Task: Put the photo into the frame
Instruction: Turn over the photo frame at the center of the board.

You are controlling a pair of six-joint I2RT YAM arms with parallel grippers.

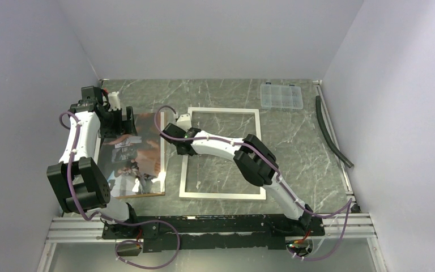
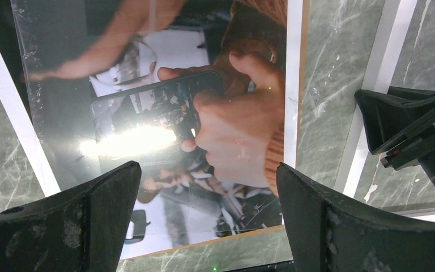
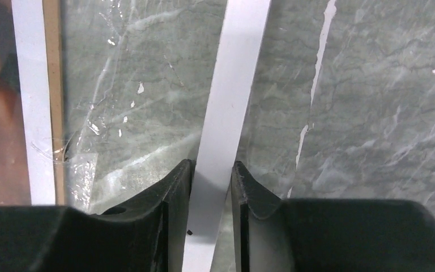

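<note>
The frame goes up high in my right gripper next and tilts up on edge.
The photo [image 1: 137,154] lies face up at the left on a brown backing panel [image 1: 147,195], dark with skin and orange tones. In the left wrist view it [image 2: 192,113] fills the space under my left gripper [image 2: 207,167]. That gripper [image 1: 126,122] is open and empty, hovering over the photo's far end. The white frame [image 1: 221,195] lies flat to the right of the photo. My right gripper [image 1: 181,140] is shut on the frame's left rail [image 3: 226,102], one finger on each side [image 3: 212,164]. A clear sheet [image 3: 90,153] glints beside the rail.
A small clear compartment box [image 1: 281,96] sits at the back right. A black hose [image 1: 331,133] runs along the right wall. Grey walls close in the left, back and right. The arm bases and an aluminium rail [image 1: 204,224] line the near edge.
</note>
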